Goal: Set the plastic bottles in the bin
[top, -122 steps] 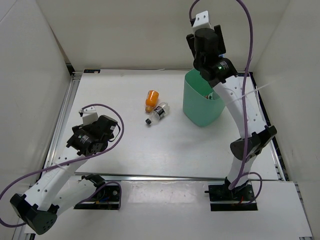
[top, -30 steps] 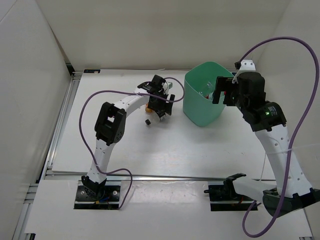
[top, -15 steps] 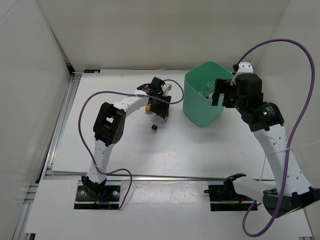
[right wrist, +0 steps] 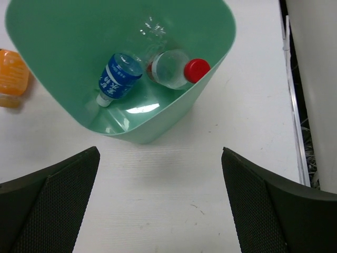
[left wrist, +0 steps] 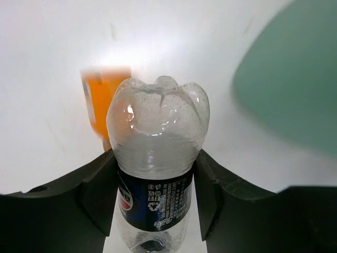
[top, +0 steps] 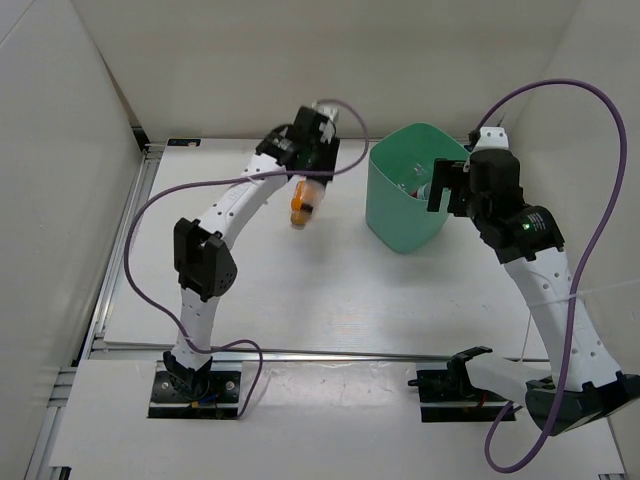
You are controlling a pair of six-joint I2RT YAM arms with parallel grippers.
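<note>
I will raise my left gripper because the mint-green bin's side is tall, move it right in the top view over the bin's opening [top: 416,164] and let go of the clear bottle.
My left gripper [top: 308,168] is raised over the back of the table and shut on a clear bottle [left wrist: 158,116] with a dark blue label, its base pointing toward the wrist camera. The orange bottle [top: 301,205] lies on the table just beneath it. The mint-green bin [top: 405,232] stands to the right. Two bottles lie inside it, one with a blue label [right wrist: 118,78] and one with a red cap [right wrist: 176,68]. My right gripper [top: 445,185] hangs open and holds nothing, just to the right of the bin.
White walls enclose the table on the left, back and right. A metal rail [top: 125,240] runs along the left edge. Purple cables loop from both arms.
My left gripper has shut on the clear bottle and lifted it up and back, off the table beside the orange bottle. The right arm has moved down and to the right of the bin.
</note>
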